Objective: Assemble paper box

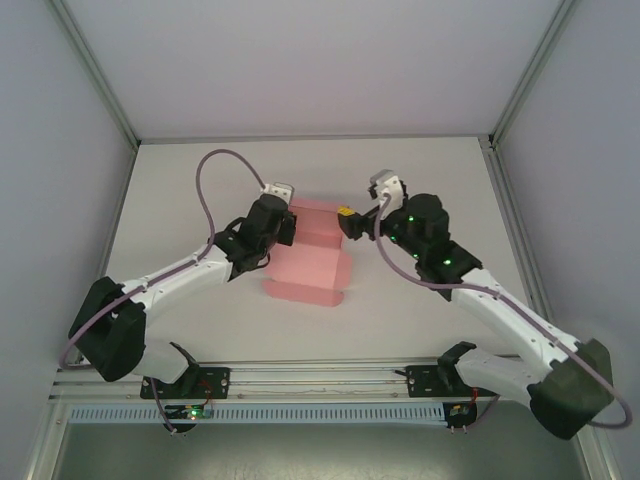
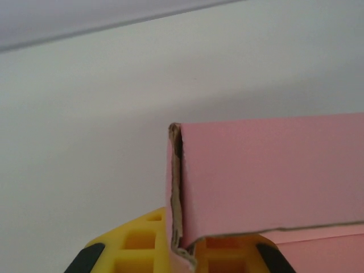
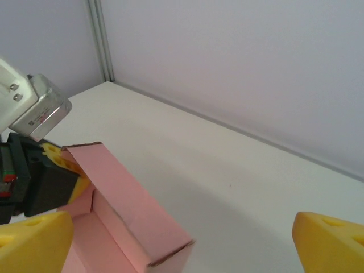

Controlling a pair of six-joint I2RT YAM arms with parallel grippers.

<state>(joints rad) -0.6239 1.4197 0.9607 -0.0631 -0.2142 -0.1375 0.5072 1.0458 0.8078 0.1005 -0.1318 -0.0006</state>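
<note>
My left gripper should next swing back toward the near flap's place, turning the box around to let go of it there.
The paper box (image 1: 312,262) is pink card, partly folded, held in the air over the middle of the table with its walls raised at the far end. My left gripper (image 1: 291,226) is shut on the left end wall of the box (image 2: 267,182), the card pinched between its yellow fingers (image 2: 136,250). In the right wrist view the box (image 3: 128,207) stands open-topped, and the left gripper (image 3: 63,166) holds its far corner. My right gripper (image 3: 182,247) is wide open just off the box's right end, nothing between its yellow fingertips (image 3: 330,242). From above, the right gripper (image 1: 350,223) sits beside the box's far right corner.
The white table (image 1: 200,200) has free room all round the box. Grey walls and metal frame posts (image 1: 95,75) close it in at the back and sides. A rail (image 1: 320,380) with both arm bases runs along the near edge.
</note>
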